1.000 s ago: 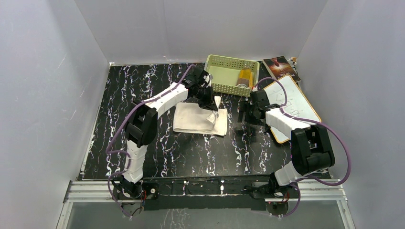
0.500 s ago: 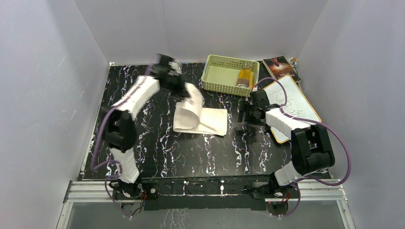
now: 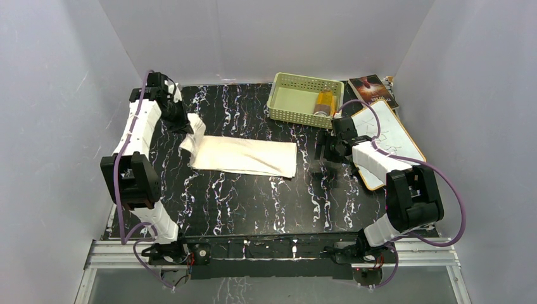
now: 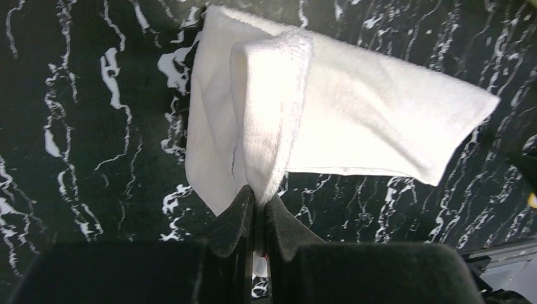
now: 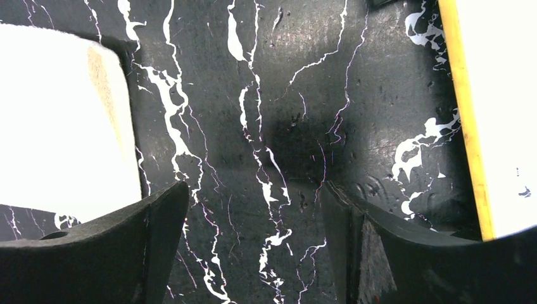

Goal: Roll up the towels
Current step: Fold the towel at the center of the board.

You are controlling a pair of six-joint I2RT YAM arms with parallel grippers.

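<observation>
The towel's flat opposite edge (image 3: 293, 159) (image 4: 464, 138) lies right of my left gripper in the top view, so next the gripper needs to carry the towel's pinched end across to it and release.
The cream-white towel (image 3: 244, 155) lies stretched out flat along the middle of the black marbled table. My left gripper (image 3: 189, 126) is shut on its left end, which stands lifted and folded up from the table. In the left wrist view the jaws (image 4: 259, 197) pinch that end, and the towel (image 4: 367, 120) runs away to the right. My right gripper (image 3: 324, 158) hangs open just right of the towel's right edge, with nothing in it. Bare table shows between its fingers (image 5: 253, 209), with the towel's edge (image 5: 57, 126) to the left. The yellow and brown bottle (image 3: 324, 103) lies in the basket.
A pale green basket (image 3: 304, 79) stands at the back right of the table. A white board with an orange rim (image 3: 389, 139) lies right of my right gripper, its rim (image 5: 465, 114) close to the right finger. A dark book (image 3: 373, 90) lies behind it.
My left gripper has swept from the table's middle to the far left with the towel's end, and the folded towel has opened to its full length. The right arm has not moved.
</observation>
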